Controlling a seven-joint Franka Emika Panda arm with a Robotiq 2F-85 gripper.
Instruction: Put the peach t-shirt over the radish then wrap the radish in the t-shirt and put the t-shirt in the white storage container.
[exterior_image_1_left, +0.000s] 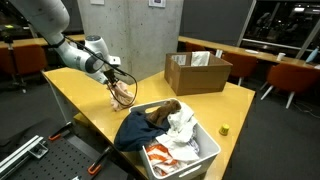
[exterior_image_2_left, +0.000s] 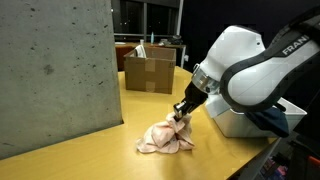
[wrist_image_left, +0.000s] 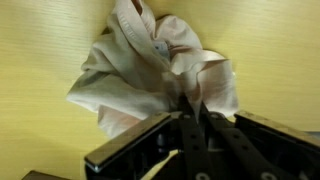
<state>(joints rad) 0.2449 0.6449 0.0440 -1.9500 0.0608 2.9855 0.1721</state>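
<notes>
The held fold stands raised above the rest, so my gripper will bring it down onto the bunched middle of the peach t-shirt (exterior_image_1_left: 121, 98) (wrist_image_left: 152, 69).
The peach t-shirt (exterior_image_2_left: 166, 137) lies bunched on the yellow table; it also shows in an exterior view (exterior_image_1_left: 123, 92) and fills the wrist view (wrist_image_left: 150, 70). The radish is hidden, and I cannot tell whether it lies under the cloth. My gripper (exterior_image_2_left: 184, 113) is raised, holding the shirt's middle up off the table, and in the wrist view (wrist_image_left: 190, 103) its fingers are shut on a fold of the cloth. The white storage container (exterior_image_1_left: 207, 150) stands at the near end of the table, full of clothes, and its corner shows in an exterior view (exterior_image_2_left: 232, 122).
An open cardboard box (exterior_image_1_left: 196, 72) stands at the table's far side, also in an exterior view (exterior_image_2_left: 150, 70). A dark blue garment (exterior_image_1_left: 140, 125) hangs over the container's edge. A small yellow-green object (exterior_image_1_left: 225, 129) lies near the table edge. A concrete pillar (exterior_image_2_left: 55, 70) is close by.
</notes>
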